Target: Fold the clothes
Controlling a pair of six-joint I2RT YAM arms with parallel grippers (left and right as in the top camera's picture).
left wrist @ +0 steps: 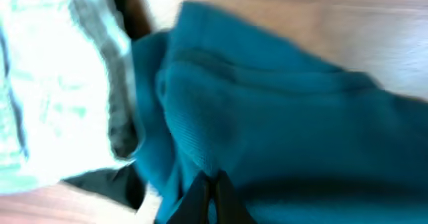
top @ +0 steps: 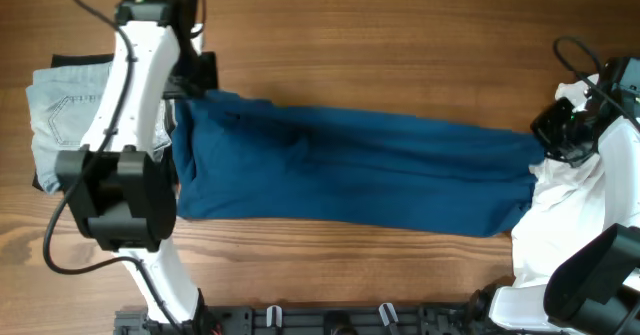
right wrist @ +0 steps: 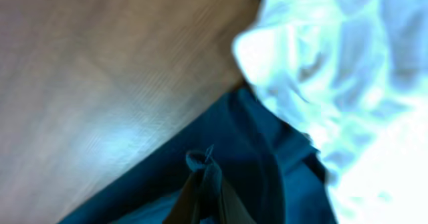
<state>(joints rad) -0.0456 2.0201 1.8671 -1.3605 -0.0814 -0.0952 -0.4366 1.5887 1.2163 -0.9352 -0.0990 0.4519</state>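
Observation:
The left gripper draws the cloth it holds back over the shirt's end by the denim garment next and releases it, because the near part of the shirt there still lies uncovered.
The dark blue polo shirt lies stretched in a long band across the table, left to right. My left gripper is shut on its upper left corner; the left wrist view shows the jaws pinching blue cloth. My right gripper is shut on the shirt's right end; the right wrist view shows a fold of blue cloth pinched between the fingers. Collar and buttons are hidden.
A pale denim garment on a black one lies at the left edge, also in the left wrist view. A white garment is heaped at the right, beside the shirt's end. Wooden table beyond.

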